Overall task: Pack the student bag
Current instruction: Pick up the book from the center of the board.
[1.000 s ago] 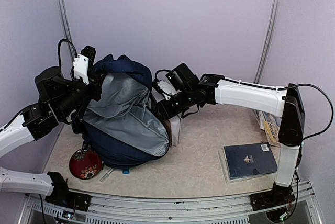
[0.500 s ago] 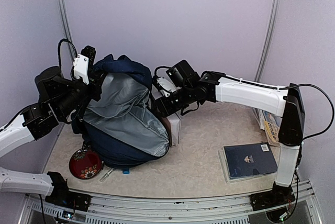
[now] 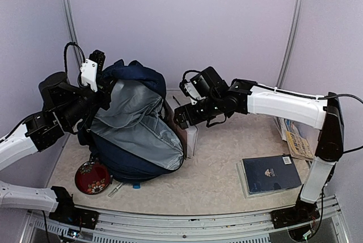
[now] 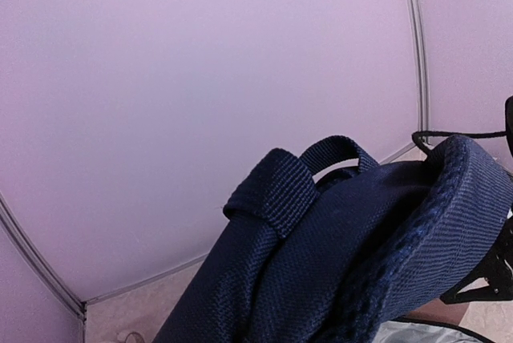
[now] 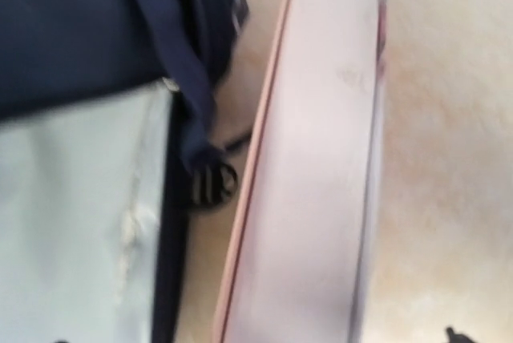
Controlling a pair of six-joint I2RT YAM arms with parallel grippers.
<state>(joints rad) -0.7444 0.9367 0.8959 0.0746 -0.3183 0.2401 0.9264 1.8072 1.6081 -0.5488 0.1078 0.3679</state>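
Observation:
My right gripper should go down next with its fingers on either side of both covers of the book and close, because the white book's upper edge (image 3: 191,133) (image 5: 311,167) faces up just below my open gripper.
The student bag (image 3: 127,158) lies on its side at the left, navy with its grey lining (image 3: 136,121) turned outward. My left gripper (image 3: 101,79) is at the bag's top edge and holds it up; in the left wrist view navy fabric and a carry loop (image 4: 304,179) hide the fingers. My right gripper (image 3: 181,119) hovers just right of the bag, open and empty, above a thick book with white pages and a pink cover (image 3: 190,136) that stands against the bag. In the blurred right wrist view this book (image 5: 317,183) fills the middle, with the bag (image 5: 80,30) to its left.
A dark blue book (image 3: 270,174) lies on a sleeve at the front right. Printed papers (image 3: 294,138) lean at the right wall. A red patterned round thing (image 3: 92,177) sits at the bag's front left. Small items (image 3: 116,189) lie beside it.
My right gripper has drawn back to the right and slightly up, away from the bag. The left arm and the bag have not moved.

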